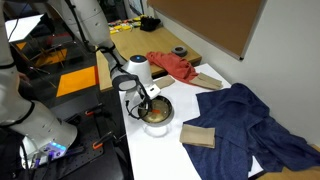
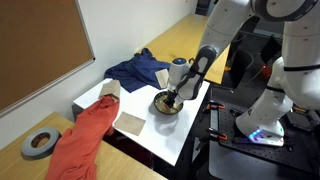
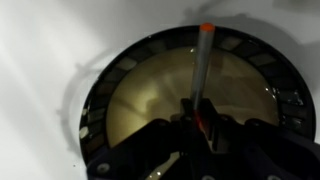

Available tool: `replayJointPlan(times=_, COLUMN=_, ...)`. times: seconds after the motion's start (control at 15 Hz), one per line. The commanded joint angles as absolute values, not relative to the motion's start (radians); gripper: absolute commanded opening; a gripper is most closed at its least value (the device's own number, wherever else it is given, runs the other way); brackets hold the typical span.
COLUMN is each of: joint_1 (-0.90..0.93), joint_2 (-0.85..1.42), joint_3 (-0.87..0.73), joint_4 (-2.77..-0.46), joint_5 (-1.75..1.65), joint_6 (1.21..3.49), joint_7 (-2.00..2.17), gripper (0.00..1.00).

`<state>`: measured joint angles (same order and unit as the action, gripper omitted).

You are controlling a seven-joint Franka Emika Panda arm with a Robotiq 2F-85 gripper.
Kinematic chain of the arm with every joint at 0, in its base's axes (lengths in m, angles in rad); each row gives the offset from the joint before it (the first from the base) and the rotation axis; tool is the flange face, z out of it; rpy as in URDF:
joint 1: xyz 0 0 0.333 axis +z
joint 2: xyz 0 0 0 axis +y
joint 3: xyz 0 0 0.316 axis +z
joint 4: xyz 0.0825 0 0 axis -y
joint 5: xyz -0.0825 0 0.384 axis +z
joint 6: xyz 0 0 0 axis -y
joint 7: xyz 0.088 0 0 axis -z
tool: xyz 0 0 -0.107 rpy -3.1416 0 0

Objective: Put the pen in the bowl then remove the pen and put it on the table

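Note:
The pen [image 3: 202,60] should go onto the white tabletop next, since it's clear there. My gripper will lift past the bowl's rim, away from the red cloth, and go down to let go of the pen.
The bowl [image 3: 130,95], round with a dark rim and cream inside, fills the wrist view. It sits on the white table [image 1: 165,150] in both exterior views [image 1: 158,116] [image 2: 166,106]. My gripper [image 3: 200,118] hangs right over the bowl and is shut on the pen [image 3: 202,60], a thin grey-orange stick with an orange tip that points across the bowl's inside. In both exterior views the gripper [image 1: 148,96] [image 2: 176,95] reaches down to the bowl's rim; the pen shows there as a small bit of orange inside the bowl.
A dark blue cloth [image 1: 255,120] drapes the table next to the bowl. A cardboard piece [image 1: 198,136] lies beside it. A red cloth [image 2: 85,135] and a tape roll [image 2: 38,145] lie on the wooden table. The table edge is close to the bowl.

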<state>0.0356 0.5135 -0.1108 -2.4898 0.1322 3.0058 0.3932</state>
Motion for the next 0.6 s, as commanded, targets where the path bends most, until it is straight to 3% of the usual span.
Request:
replayJointPlan(times=0.0, joint_1=0.04, joint_2=0.473, joint_3=-0.119, joint_4=-2.51, joint_5=0.166, joint_6=3.012, joint_7=0.373, gripper=0.04)
replayJointPlan(times=0.53, joint_1=-0.009, joint_2=0.263, joint_3=-0.148, joint_4=-2.62, joint_5=0.22, joint_6=3.051, joint_7=0.375, gripper=0.04)
